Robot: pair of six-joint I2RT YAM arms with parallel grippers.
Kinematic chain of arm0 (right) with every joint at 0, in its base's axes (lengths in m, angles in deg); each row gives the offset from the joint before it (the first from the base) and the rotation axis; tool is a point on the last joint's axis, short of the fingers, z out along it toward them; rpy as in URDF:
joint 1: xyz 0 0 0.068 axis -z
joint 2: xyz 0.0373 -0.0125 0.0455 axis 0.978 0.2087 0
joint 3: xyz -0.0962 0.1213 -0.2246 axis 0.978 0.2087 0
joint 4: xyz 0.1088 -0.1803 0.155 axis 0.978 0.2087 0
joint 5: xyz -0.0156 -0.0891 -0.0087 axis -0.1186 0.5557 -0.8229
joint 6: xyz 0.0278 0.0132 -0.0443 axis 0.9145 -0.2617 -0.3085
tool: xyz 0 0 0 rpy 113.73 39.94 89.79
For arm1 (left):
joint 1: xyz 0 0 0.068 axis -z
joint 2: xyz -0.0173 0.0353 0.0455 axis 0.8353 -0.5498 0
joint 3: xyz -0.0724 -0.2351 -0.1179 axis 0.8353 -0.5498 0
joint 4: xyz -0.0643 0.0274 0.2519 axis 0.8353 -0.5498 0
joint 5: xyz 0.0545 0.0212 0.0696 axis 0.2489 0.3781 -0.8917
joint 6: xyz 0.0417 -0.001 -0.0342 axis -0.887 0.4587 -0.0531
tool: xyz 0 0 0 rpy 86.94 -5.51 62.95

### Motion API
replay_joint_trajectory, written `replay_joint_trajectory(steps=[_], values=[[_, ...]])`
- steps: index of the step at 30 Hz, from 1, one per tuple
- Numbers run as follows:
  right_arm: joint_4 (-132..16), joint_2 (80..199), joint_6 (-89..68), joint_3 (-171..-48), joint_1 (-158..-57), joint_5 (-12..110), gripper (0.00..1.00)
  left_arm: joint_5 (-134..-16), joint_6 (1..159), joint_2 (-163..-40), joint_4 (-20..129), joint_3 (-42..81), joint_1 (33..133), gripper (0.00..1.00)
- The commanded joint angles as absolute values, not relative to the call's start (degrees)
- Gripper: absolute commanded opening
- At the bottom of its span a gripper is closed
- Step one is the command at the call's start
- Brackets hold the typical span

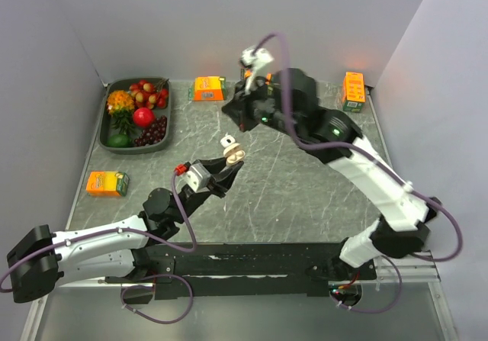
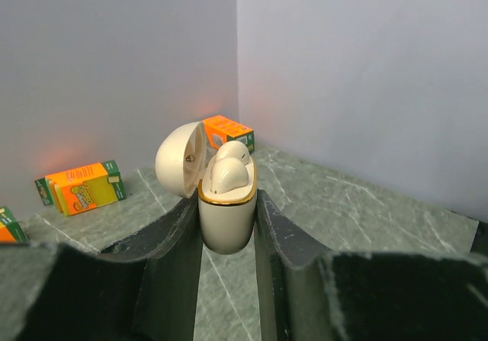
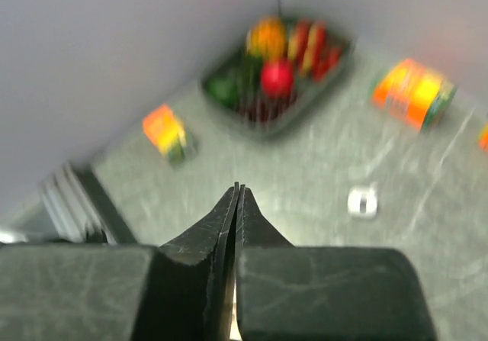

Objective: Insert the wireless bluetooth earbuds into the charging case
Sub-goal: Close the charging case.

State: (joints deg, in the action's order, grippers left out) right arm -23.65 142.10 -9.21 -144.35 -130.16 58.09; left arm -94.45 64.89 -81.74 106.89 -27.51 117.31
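The lid of the charging case needs to be closed next, before I tilt my left gripper down and lower the case onto the tabletop beside the small white piece to release it, because both earbuds are inside the case and the lid is still open.
My left gripper (image 1: 231,162) is shut on the cream charging case (image 1: 232,152) and holds it above the middle of the table. In the left wrist view the gripper (image 2: 227,204) clamps the case (image 2: 226,223) by its sides, upright, with its lid (image 2: 180,160) swung open to the left. The two white earbuds (image 2: 229,168) sit in the case's gold-rimmed mouth; only their rounded heads show. My right gripper (image 1: 232,110) hovers above the table beyond the case. In its own view, the right gripper (image 3: 238,187) is shut with nothing visible between the tips.
A dark fruit tray (image 1: 109,142) stands at the back left. Orange cartons lie at the back (image 1: 207,88), back right (image 1: 353,91) and left (image 1: 107,182). A small blurred white piece with a hole (image 3: 363,201) lies on the table in the right wrist view.
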Motion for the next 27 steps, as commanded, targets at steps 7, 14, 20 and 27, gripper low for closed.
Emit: replay_joint_trajectory(steps=[7, 14, 20, 27], values=[[-6.67, 146.99, -7.95, -147.54, -129.81, 48.07, 0.00, -92.41, 62.88, -79.96, 105.78, -27.16, 117.20, 0.01], [-7.37, 145.15, -6.63, -142.44, -129.90, 46.31, 0.00, -94.07, 63.41, -80.57, 106.40, -26.99, 117.20, 0.01], [-8.59, 142.78, -5.49, -138.58, -130.43, 46.83, 0.00, -95.22, 63.32, -80.83, 106.84, -26.73, 117.20, 0.01], [-9.56, 140.05, -4.43, -135.24, -130.69, 48.15, 0.00, -97.41, 63.85, -81.01, 107.10, -26.99, 117.20, 0.01]])
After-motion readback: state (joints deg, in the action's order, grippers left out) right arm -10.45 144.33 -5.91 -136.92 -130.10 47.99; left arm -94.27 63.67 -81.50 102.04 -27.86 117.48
